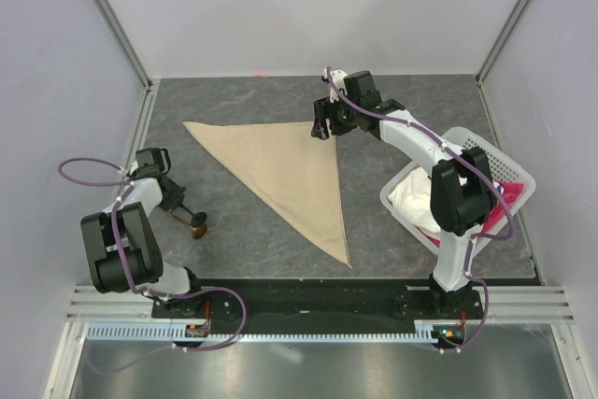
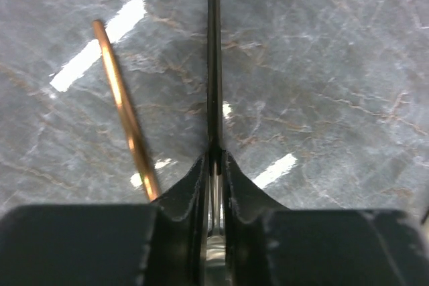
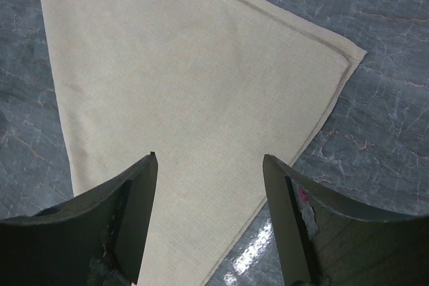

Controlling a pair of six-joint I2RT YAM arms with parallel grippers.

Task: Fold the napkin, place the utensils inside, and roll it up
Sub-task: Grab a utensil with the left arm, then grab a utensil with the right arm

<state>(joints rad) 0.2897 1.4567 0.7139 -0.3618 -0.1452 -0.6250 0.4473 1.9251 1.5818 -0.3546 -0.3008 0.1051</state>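
The copper-coloured handle (image 2: 125,112) lies close, so my left gripper will move the dark handle toward the napkin's slanted edge and release it on the bare tabletop beside it.
The beige napkin (image 1: 285,175) lies folded into a triangle mid-table. My right gripper (image 1: 322,125) hovers open over its far right corner, and in the right wrist view the napkin (image 3: 188,65) fills the space under that open gripper (image 3: 209,160). At the left, the utensils (image 1: 193,222) lie on the table with a brown rounded head toward the front. My left gripper (image 1: 176,199) is down on them. In the left wrist view this gripper (image 2: 214,155) is shut on a thin dark handle (image 2: 214,65), and a copper-coloured handle (image 2: 125,112) lies just to its left, outside the jaws.
A white basket (image 1: 509,163) at the right holds a white cloth (image 1: 409,196) and a pink-red cloth (image 1: 513,195). The right arm reaches across in front of it. Walls close in the table on the left, far and right sides.
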